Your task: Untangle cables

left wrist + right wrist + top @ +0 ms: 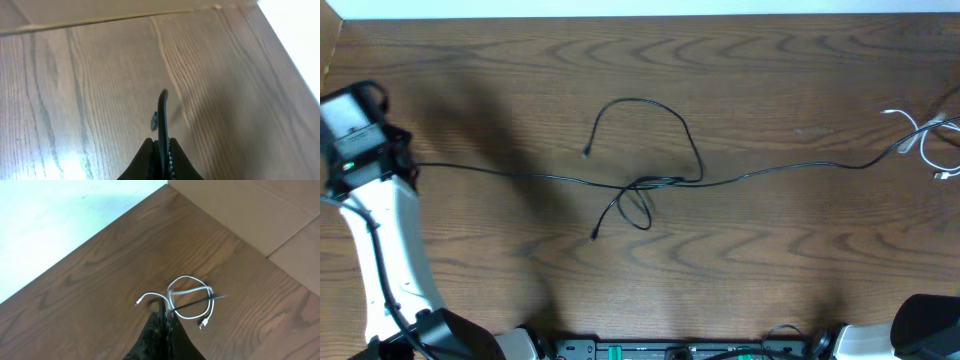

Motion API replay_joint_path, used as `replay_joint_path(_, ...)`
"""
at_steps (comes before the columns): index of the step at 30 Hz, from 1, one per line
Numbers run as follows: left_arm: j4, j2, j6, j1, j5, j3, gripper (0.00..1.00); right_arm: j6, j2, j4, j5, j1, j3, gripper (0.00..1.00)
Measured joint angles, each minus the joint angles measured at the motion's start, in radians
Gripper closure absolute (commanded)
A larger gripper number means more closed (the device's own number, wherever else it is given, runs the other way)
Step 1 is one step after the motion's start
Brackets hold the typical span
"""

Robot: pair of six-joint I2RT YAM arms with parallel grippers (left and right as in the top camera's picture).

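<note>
The right gripper moves down toward the tangle (640, 188) next and frees the black cable beside the white cable, since that lies below it, on the tangle's side.
A long black cable (770, 172) stretches taut across the wooden table. At mid-table it passes through a small tangle (640, 188) with a second black cable, whose big loop (645, 102) arcs behind the knot. A white cable (923, 137) lies in loose loops at the far right. My left gripper (405, 160) at the table's left end is shut on the long black cable (162, 112), a short stub poking out past the fingertips (161, 142). My right gripper (164, 314) is shut on a black cable just above the white cable (192, 297). It is out of the overhead view.
The left arm (390, 250) runs along the left side and a dark part of the right arm (930, 320) sits in the lower right corner. Cardboard (250, 210) lies beyond the table's right edge. The pale far table edge (640, 10) runs along the top.
</note>
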Motion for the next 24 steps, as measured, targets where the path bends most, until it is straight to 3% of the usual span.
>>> replay_joint_path(1,0.029,0.000,-0.040,0.072,0.081,0.000,0.93,0.003,0.000,0.000,0.003,-0.001,0.000,0.99)
replay_joint_path(6,0.092,0.000,-0.125,0.189,0.288,-0.001,0.92,0.069,0.000,-0.025,0.081,-0.028,0.000,0.99)
replay_joint_path(11,0.037,0.000,-0.060,0.110,0.573,-0.001,0.93,0.006,0.000,-0.122,-0.156,-0.034,-0.002,0.97)
replay_joint_path(12,-0.005,0.000,-0.023,0.066,0.611,0.000,0.93,-0.003,0.000,-0.159,-0.190,-0.033,-0.003,0.91)
replay_joint_path(14,-0.072,0.000,0.060,-0.033,0.654,-0.001,0.93,-0.064,0.003,-0.206,-0.270,-0.024,-0.008,0.62)
replay_joint_path(16,-0.108,0.000,0.127,-0.129,0.664,-0.001,0.93,-0.161,0.004,-0.235,-0.400,-0.008,-0.010,0.45)
replay_joint_path(19,-0.174,0.000,0.201,-0.268,0.615,-0.001,0.93,-0.344,0.005,-0.316,-0.589,0.119,-0.013,0.40)
replay_joint_path(24,-0.281,0.000,0.220,-0.377,0.587,-0.001,0.93,-0.393,0.006,-0.332,-0.608,0.329,-0.097,0.39)
